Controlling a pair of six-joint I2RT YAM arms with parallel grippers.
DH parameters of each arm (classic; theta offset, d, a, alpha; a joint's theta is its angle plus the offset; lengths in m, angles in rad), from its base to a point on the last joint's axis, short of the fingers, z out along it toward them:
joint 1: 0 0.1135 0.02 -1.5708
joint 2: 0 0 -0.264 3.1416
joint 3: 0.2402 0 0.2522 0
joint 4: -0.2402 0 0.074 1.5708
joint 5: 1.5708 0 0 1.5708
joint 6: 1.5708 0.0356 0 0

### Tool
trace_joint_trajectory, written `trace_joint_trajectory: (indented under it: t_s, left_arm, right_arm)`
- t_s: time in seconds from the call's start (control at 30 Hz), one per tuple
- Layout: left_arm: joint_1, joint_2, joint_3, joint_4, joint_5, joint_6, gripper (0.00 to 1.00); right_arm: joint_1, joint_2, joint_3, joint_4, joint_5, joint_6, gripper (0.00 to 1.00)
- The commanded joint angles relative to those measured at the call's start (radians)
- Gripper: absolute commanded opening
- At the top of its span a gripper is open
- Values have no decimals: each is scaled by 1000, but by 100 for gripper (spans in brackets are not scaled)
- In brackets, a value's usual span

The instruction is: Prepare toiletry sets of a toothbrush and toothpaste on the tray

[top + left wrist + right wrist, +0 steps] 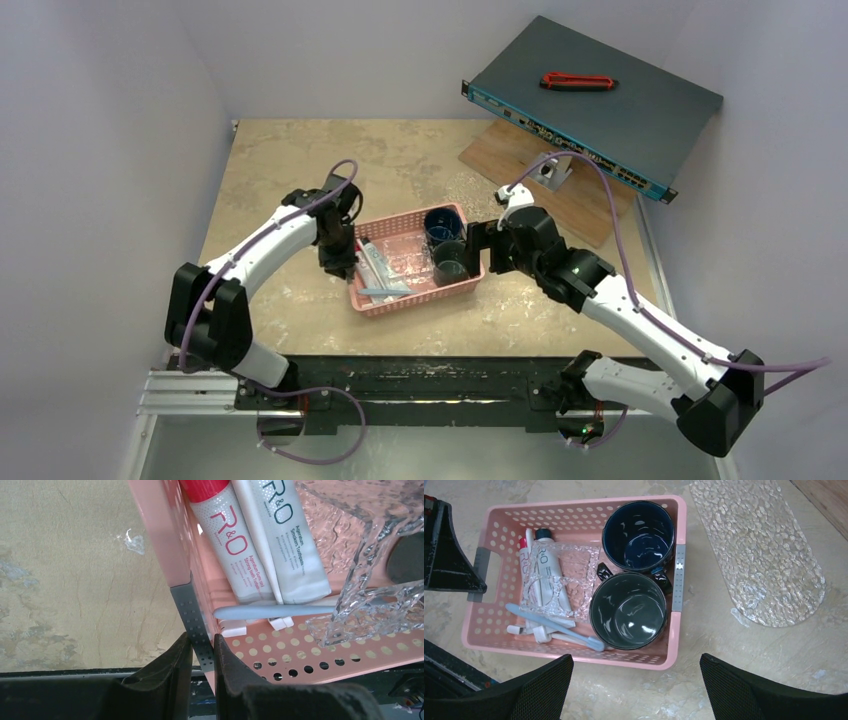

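Note:
My left gripper will next drag the basket (680, 630) by its grey part to the left in the top view, as the clear tray is close beside it.
A pink slotted basket (680, 630) holds two toothpaste tubes, one with red print (230, 545) and one with dark print (292, 540). A light blue toothbrush (549, 625) and white toothbrushes (531, 630) lie across their ends. The clear, textured oval tray (764, 555) lies on the table just right of the basket. My left gripper (202, 640) is shut on the grey strip of the basket's left rim (192, 615). My right gripper (635, 659) is open and empty, above the basket's near right side.
A dark blue mug (639, 535) and a dark grey mug (629, 610) stand in the basket's right half. A clear textured plastic piece (561, 587) stands beside the tubes. A dark rack unit (590, 100) on a wooden board (520, 160) sits at the back right.

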Motion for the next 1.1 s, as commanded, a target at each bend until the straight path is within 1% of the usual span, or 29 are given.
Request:
trace_joint_trajectory:
  t_s: [0.0, 0.1, 0.3, 0.37, 0.5, 0.7, 0.9, 1.07]
  left_arm:
    - [-9, 30, 88, -26, -20, 28, 0]
    - [20, 51, 106, -21, -48, 2, 0]
    - [146, 70, 98, 28, 39, -43, 0]
    - [189, 73, 89, 46, 71, -54, 0]
    - [234, 87, 102, 47, 49, -78, 0]
    - [290, 69, 113, 49, 12, -109, 0]
    - [369, 63, 123, 51, 18, -124, 0]
    - [401, 71, 125, 57, 24, -139, 0]
  right_arm:
    - [1, 13, 34, 13, -4, 0, 98]
    - [0, 27, 40, 16, 33, 4, 98]
    - [1, 72, 57, 24, 79, 28, 98]
    - [0, 87, 63, 31, 118, 33, 98]
    - [-5, 130, 87, 42, 197, 48, 98]
    - [-75, 224, 124, 72, 224, 66, 98]
    - [-166, 312, 129, 145, 200, 84, 98]
    - [-184, 409, 161, 188, 223, 118, 96]
